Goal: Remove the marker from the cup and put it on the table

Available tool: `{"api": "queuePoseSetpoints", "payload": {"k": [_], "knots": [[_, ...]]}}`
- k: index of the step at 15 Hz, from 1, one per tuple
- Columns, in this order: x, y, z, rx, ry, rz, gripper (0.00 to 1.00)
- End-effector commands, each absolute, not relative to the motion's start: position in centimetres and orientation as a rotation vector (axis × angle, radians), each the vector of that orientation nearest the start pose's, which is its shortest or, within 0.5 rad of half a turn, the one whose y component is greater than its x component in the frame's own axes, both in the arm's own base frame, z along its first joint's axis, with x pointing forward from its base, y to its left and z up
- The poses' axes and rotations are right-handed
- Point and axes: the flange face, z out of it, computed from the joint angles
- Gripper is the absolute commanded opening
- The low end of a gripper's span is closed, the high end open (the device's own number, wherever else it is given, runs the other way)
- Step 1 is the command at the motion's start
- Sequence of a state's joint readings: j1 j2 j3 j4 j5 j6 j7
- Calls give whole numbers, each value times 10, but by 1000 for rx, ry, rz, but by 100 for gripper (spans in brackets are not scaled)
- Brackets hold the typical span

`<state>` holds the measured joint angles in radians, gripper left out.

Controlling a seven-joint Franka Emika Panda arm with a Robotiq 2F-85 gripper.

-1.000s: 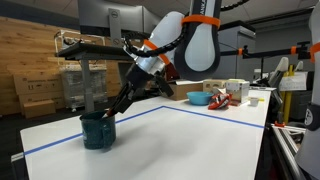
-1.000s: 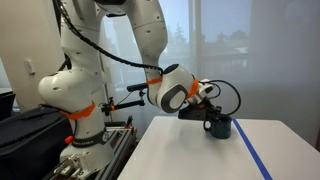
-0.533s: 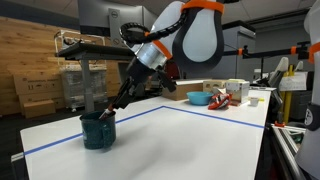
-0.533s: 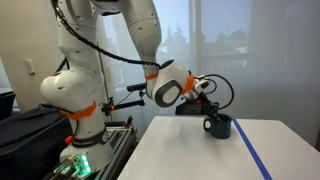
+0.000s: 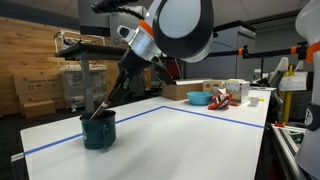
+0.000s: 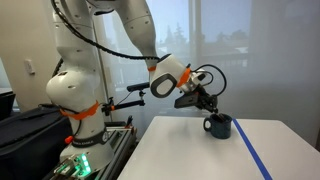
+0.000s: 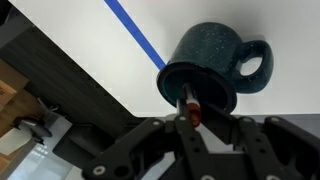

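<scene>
The gripper moves up and back next, as the marker still reaches inside. Then it comes down to the bare tabletop beside the cup to release.
The dark teal cup [image 5: 98,131] stands on the white table [image 5: 180,140] near its corner; it shows in both exterior views [image 6: 220,126] and in the wrist view [image 7: 205,58]. My gripper [image 7: 189,125] is just above the cup's mouth and shut on the marker [image 7: 189,108]. The marker's dark red end shows between the fingers, and its lower part still reaches into the cup. In an exterior view the gripper [image 5: 108,103] hangs slanted over the cup, and the gripper [image 6: 212,108] also shows from the opposite side.
A blue tape line [image 7: 135,35] runs across the table beside the cup, close to the table edge. A bright blue bowl [image 5: 198,98], a white cup [image 5: 235,88] and a cardboard box stand at the far end. The table [image 6: 200,155] stretches white in front of the cup.
The arm has risen and the gripper has lifted from down at the cup's mouth to just above it, drawing the marker upward.
</scene>
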<state>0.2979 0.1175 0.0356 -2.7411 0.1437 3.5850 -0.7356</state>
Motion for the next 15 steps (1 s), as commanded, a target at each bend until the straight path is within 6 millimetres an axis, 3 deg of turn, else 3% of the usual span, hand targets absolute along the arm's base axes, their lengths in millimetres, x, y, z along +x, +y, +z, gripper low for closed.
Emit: {"api": "queuePoseSetpoints", "payload": {"k": [1, 7, 15], "knots": [[408, 142, 277, -2790, -1422, -1140, 5], [374, 168, 266, -2883, -1484, -1126, 5], [295, 191, 287, -3124, -1459, -1201, 5]]}}
